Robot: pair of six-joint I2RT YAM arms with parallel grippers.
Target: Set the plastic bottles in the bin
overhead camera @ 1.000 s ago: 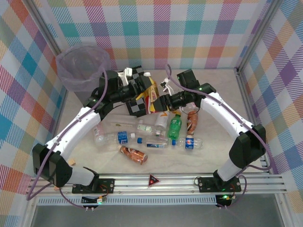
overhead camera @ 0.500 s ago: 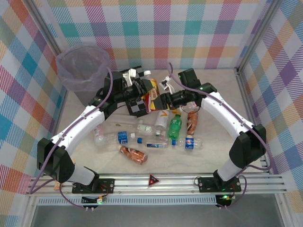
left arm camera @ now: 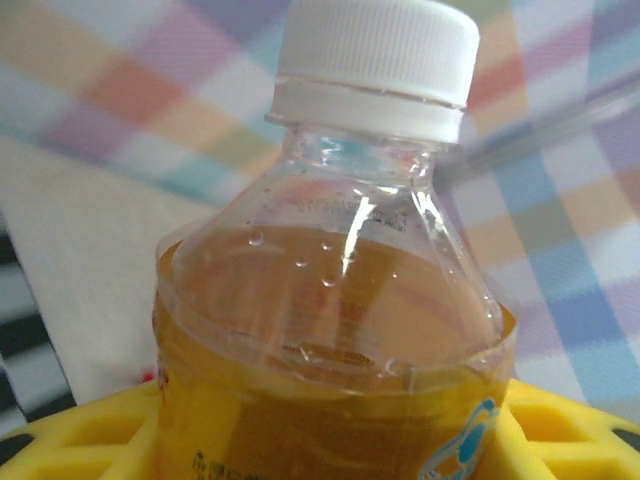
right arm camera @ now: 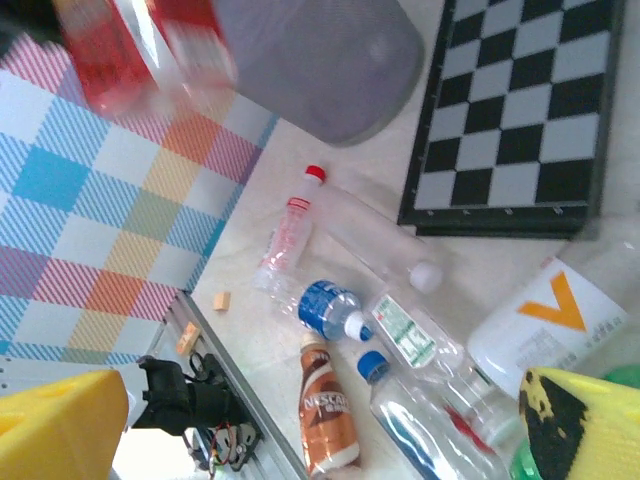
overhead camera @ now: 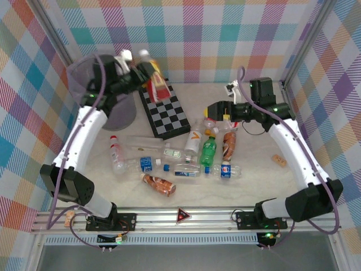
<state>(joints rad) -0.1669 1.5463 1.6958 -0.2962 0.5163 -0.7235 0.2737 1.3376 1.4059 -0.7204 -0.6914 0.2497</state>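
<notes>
The bottle still hangs beside the bin's rim, so the left gripper needs to move sideways over the opening of the bin (overhead camera: 84, 70) and let the bottle go there.
My left gripper (overhead camera: 142, 69) is shut on a plastic bottle (overhead camera: 156, 80) with amber drink, a white cap and a yellow-red label, held in the air beside the rim of the bin (overhead camera: 84, 70). In the left wrist view the bottle (left arm camera: 340, 300) stands between my yellow fingers (left arm camera: 575, 420). My right gripper (overhead camera: 217, 109) is open above the heap of bottles, with nothing between its fingers (right arm camera: 60, 425). On the table lie a green bottle (overhead camera: 208, 151), a white bottle with an orange mark (overhead camera: 193, 141), a brown one (overhead camera: 159, 184) and clear ones (overhead camera: 225, 169).
A black-and-white chequered board (overhead camera: 169, 116) lies between the bin and the heap. A small tan block (overhead camera: 279, 160) sits at the right. The checked walls stand close behind the bin. The grey bin wall (right arm camera: 320, 60) and a brown Nescafe bottle (right arm camera: 328, 420) show below my right wrist.
My left gripper shut on the amber bottle over the board and carried it up and left to the bin. My right gripper opened wide and drew back to the right.
</notes>
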